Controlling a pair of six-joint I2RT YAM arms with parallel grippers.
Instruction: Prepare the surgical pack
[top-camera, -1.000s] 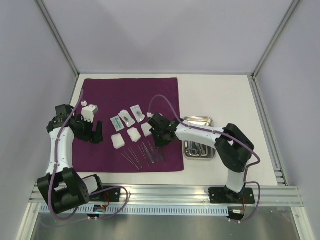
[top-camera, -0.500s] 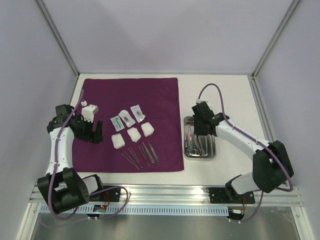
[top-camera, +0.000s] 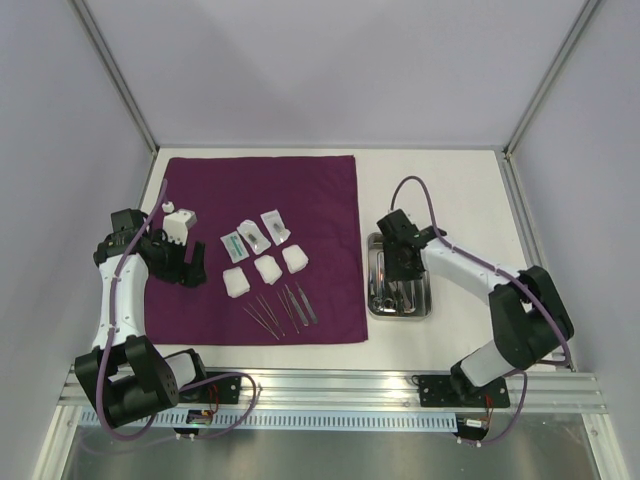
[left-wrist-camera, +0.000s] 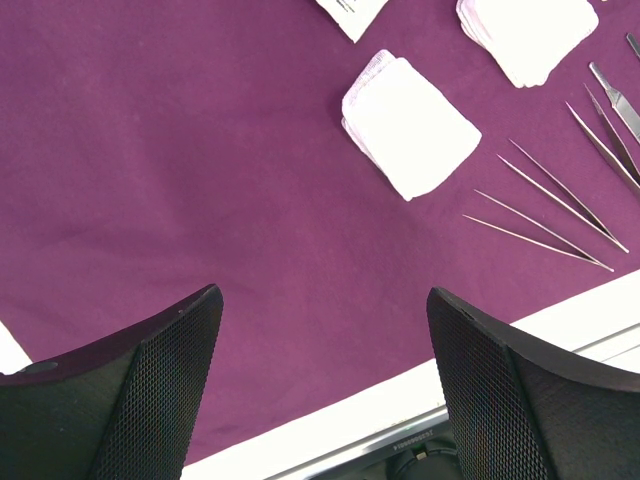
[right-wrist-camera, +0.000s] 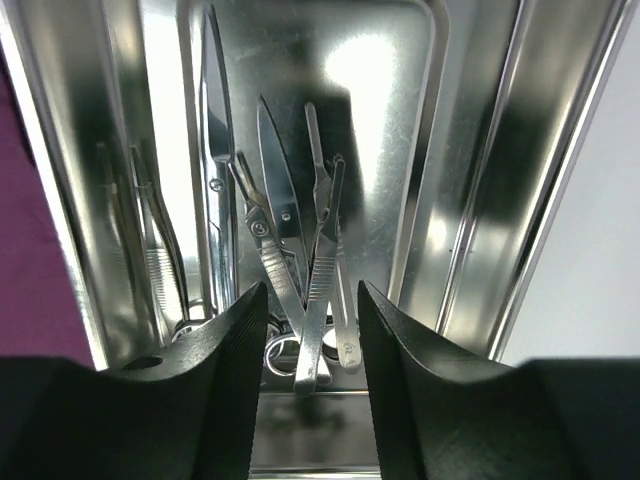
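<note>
My right gripper moves from the tray to the thin steel instrument nearest the tray next, then goes down around its handle (top-camera: 309, 308).
The deep-purple cloth (top-camera: 260, 190) lies at the left. On it are three clear packets (top-camera: 254, 233), three white gauze squares (top-camera: 268, 268) and thin tweezers and other instruments (top-camera: 280, 310). To its right stands the steel tray (top-camera: 424, 305) with scissors and flat metal handles (right-wrist-camera: 325, 250) inside. My right gripper (top-camera: 405, 268) hangs low over the tray, jaws open on either side of the handles' ends (right-wrist-camera: 310, 300), gripping nothing. My left gripper (left-wrist-camera: 322, 295) is wide open and empty above the cloth's (left-wrist-camera: 200, 150) near left edge, with gauze (left-wrist-camera: 410, 125) and tweezers (left-wrist-camera: 545, 210) ahead of it.
White tabletop (top-camera: 450, 190) surrounds the cloth and tray. A metal rail (top-camera: 330, 385) runs along the near edge by the arm bases. Frame posts (top-camera: 120, 90) rise at the back corners, and the tray's side walls (right-wrist-camera: 560, 180) flank my right fingers.
My right arm swung from the instruments on the cloth over to the tray, dropped lower and opened its jaws. Fewer instruments lie at the cloth's right end. The left arm stayed still.
</note>
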